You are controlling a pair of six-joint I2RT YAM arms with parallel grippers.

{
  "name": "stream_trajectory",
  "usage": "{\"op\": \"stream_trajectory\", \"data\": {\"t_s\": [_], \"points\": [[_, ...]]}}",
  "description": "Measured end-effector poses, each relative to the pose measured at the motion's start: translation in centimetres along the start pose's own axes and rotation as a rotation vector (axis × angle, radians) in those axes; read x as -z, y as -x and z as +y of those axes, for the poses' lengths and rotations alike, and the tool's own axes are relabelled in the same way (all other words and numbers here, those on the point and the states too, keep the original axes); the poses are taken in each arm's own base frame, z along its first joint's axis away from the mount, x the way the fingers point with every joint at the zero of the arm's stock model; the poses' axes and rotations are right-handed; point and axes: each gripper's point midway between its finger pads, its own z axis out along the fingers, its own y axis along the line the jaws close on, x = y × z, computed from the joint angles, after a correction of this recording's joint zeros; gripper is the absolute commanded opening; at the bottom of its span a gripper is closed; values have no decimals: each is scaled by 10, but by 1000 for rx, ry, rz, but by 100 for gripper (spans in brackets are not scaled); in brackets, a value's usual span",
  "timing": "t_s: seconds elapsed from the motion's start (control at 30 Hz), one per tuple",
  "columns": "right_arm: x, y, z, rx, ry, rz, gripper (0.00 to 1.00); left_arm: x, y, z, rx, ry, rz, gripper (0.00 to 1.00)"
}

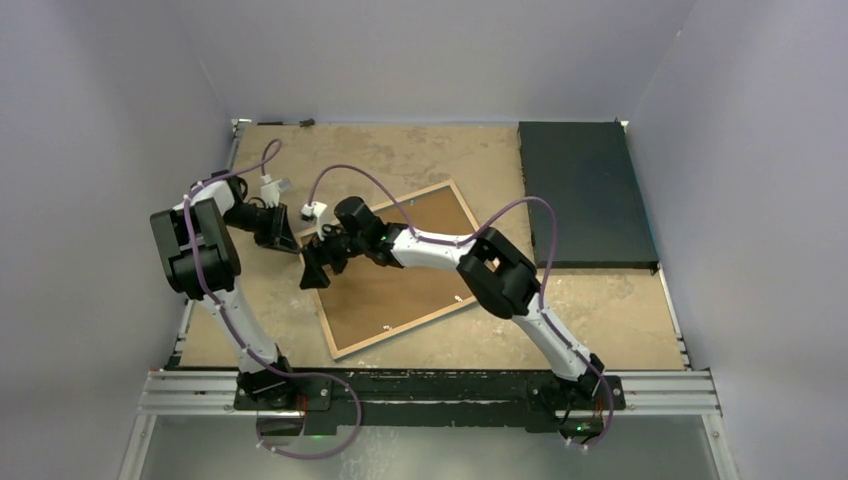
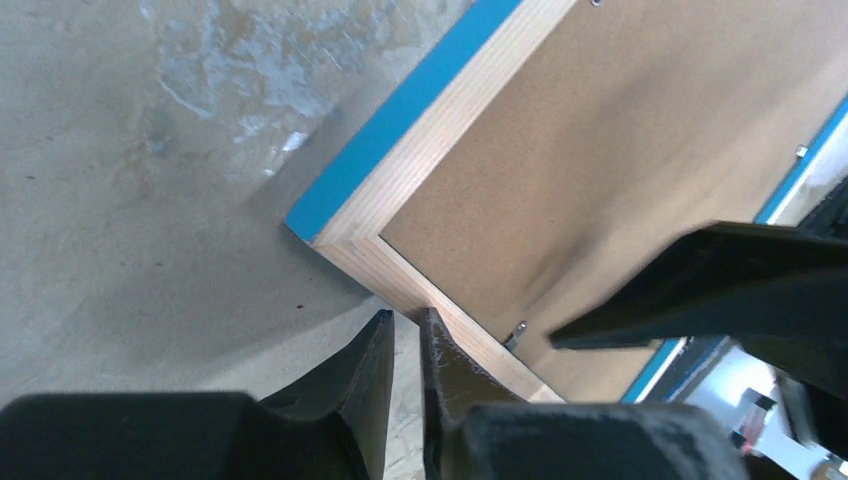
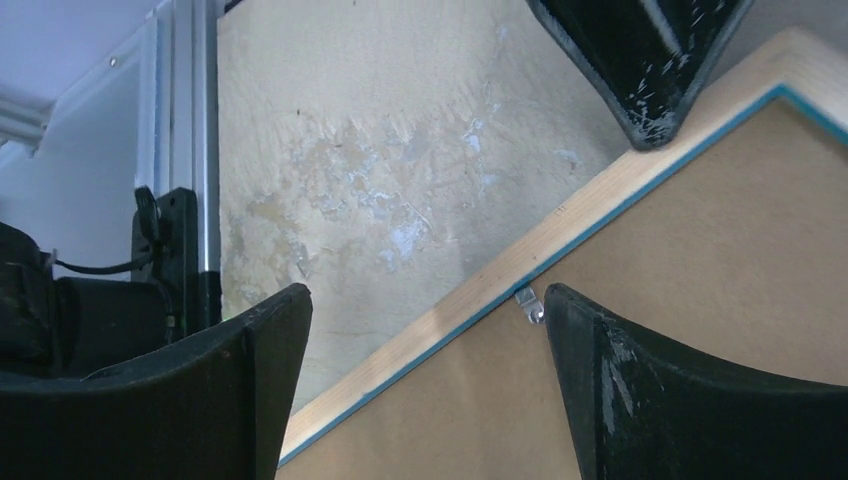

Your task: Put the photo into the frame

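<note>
My right gripper will next pull back, turn and move down to close across the frame's rim, because the frame lies at a slant with its near rim clear.
The frame lies face down and slanted on the table, its tan wooden rear rim up and a blue side showing. A brown backing board sits inside it. The photo is hidden. My left gripper is shut, holding nothing, with its tips at the rim just beside the frame's left corner. My right gripper hangs open over the same end of the frame, one finger above the bare table and the other above the board, close to a small metal clip.
A dark rectangular mat lies at the back right of the worn tabletop. An aluminium rail carries both arm bases along the near edge. Pale walls close in on the left, right and back. The two grippers are very close together.
</note>
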Motion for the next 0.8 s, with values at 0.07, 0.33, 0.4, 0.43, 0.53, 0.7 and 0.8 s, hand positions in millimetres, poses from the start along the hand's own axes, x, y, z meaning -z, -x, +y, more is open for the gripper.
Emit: {"op": "stream_trajectory", "data": {"t_s": [0.07,0.33,0.4,0.43,0.53,0.7,0.8], "points": [[11,11,5,11,-48,-20,87,1,2,2,-17,15,3,25],[108,37,43,169,-234,-98,83,15,17,3,-96,64,-25,44],[132,18,44,218,-286,-74,83,19,20,2,-114,72,-35,45],[141,5,42,242,-311,-50,84,21,21,1,-119,75,-38,44],[157,-32,36,306,-348,34,87,23,22,0,-128,82,-41,43],[181,-90,40,518,-341,181,85,27,20,-2,-132,90,-40,42],[181,-95,38,632,-332,225,84,30,20,-6,-137,93,-45,42]]}}
